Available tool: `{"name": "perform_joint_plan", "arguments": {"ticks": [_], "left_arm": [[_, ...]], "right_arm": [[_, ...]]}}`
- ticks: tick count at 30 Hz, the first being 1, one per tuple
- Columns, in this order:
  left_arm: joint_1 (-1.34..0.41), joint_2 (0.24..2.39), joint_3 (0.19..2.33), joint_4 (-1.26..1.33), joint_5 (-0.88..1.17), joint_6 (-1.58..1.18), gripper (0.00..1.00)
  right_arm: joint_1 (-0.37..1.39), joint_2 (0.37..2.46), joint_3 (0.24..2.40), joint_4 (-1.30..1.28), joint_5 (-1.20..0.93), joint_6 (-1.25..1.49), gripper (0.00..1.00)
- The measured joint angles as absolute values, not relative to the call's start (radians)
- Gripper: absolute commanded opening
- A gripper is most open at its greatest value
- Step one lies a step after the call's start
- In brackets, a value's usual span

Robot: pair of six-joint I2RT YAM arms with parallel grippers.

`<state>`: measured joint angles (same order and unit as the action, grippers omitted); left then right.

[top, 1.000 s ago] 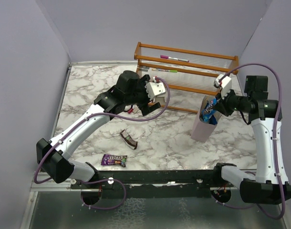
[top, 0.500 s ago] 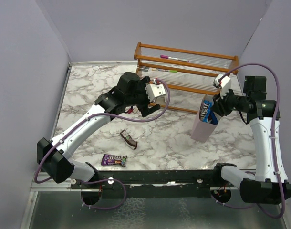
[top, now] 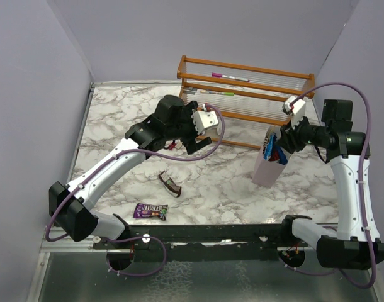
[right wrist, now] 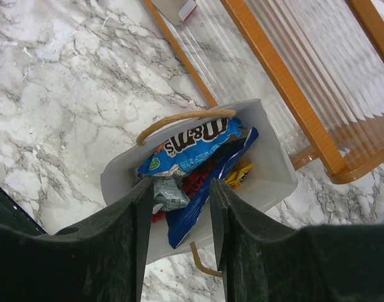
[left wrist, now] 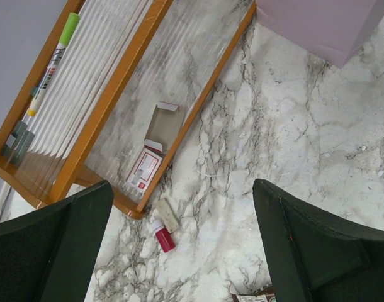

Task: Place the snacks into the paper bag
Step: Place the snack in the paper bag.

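Observation:
The dark brown snack's far end (top: 163, 177) (left wrist: 256, 296) lies clear below my left gripper, to its left in the top view. I will move my left gripper down and back onto that end.
The pale paper bag (top: 265, 170) stands at the right, in front of the rack. My right gripper (top: 277, 148) hovers right over its mouth, open, nothing between its fingers (right wrist: 178, 214). Inside the bag (right wrist: 271, 157) lie a blue M&M's packet (right wrist: 192, 145), a dark blue wrapper (right wrist: 201, 195), a grey-teal packet (right wrist: 168, 192) and a bit of yellow wrapper (right wrist: 240, 175). On the table lie a dark brown snack (top: 170, 184) and a purple snack (top: 150, 211). My left gripper (top: 197, 139) hangs wide open above the table, left of the bag, holding nothing (left wrist: 179, 251).
The wooden rack (top: 242, 94) with clear shelves stands behind the bag and holds markers. A small open cardboard box (left wrist: 155, 151) lies on its lowest shelf. A tiny red cylinder (left wrist: 163, 239) lies by the rack's corner. The bag's bottom corner (left wrist: 318, 25) shows in the left wrist view.
My right gripper has opened and the blue packet it held has dropped into the bag. The left arm has barely shifted.

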<state>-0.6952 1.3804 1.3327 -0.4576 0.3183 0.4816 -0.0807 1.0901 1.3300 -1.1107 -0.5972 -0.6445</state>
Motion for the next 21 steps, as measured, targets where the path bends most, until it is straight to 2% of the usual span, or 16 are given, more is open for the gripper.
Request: {"name": "perform_joint_plan", "arguments": {"ticks": [10, 13, 15, 17, 21], "left_arm": [[-0.694, 1.384, 1.333, -0.472, 0.235, 0.480, 0.97], [-0.682, 1.384, 1.328, -0.488, 0.218, 0.481, 0.97], [-0.664, 1.384, 1.314, -0.493, 0.217, 0.481, 0.97], [-0.628, 1.384, 1.295, -0.503, 0.222, 0.481, 0.99], [-0.498, 1.384, 1.246, -0.529, 0.256, 0.483, 0.99]], "right_arm": [[-0.081, 1.084, 1.357, -1.037, -0.626, -0.549, 0.53], [-0.081, 1.083, 1.362, -1.008, -0.643, -0.510, 0.59], [-0.081, 1.084, 1.366, -0.990, -0.652, -0.490, 0.66], [-0.081, 1.085, 1.372, -0.971, -0.664, -0.467, 0.81], [-0.081, 1.089, 1.374, -0.932, -0.677, -0.434, 0.97]]}}
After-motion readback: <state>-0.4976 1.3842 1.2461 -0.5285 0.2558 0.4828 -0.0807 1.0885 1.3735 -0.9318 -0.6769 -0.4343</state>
